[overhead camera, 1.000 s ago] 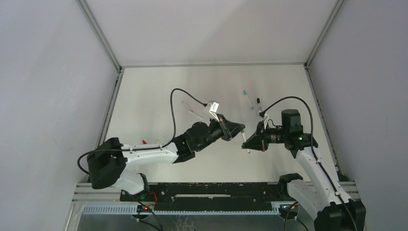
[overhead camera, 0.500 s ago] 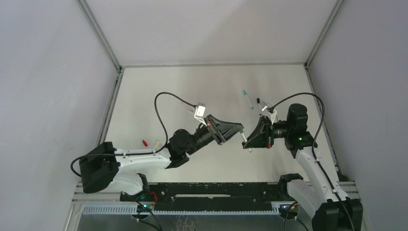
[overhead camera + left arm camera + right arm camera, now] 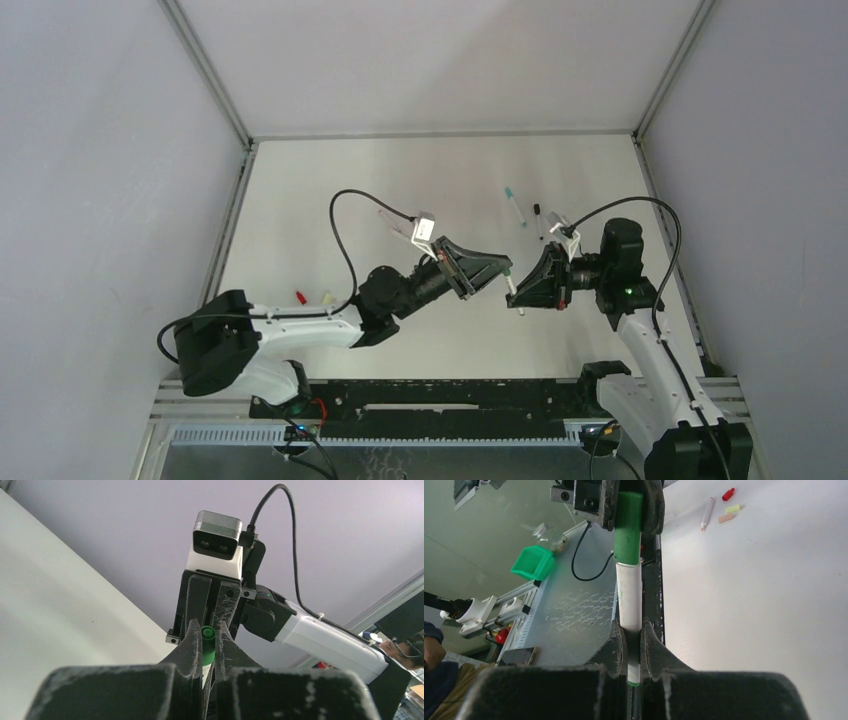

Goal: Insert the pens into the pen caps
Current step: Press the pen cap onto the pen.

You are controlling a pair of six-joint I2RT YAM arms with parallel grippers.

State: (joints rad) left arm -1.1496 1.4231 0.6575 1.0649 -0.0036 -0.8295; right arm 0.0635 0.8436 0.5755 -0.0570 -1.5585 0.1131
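Observation:
My right gripper moves outward and down to the gap beside the teal-capped pen next and releases its held pen, as that pen is capped.
My left gripper is shut on a green pen cap, held in the air over the table's middle. My right gripper faces it, shut on a white-barrelled pen. In the right wrist view the pen's far end sits inside the green cap, which the left fingers clamp. A teal-capped pen and a black-capped pen lie at the back right. Another pen lies behind the left arm. A red cap and a yellow-green cap lie at the left.
In the right wrist view a loose pen, the red cap, the yellow-green cap and a peach cap lie together on the table. A green bin stands off the table beyond the front rail.
Both grippers have risen and turned to face each other, and the cap and pen end have met. In the last half second the left arm shifted only slightly.

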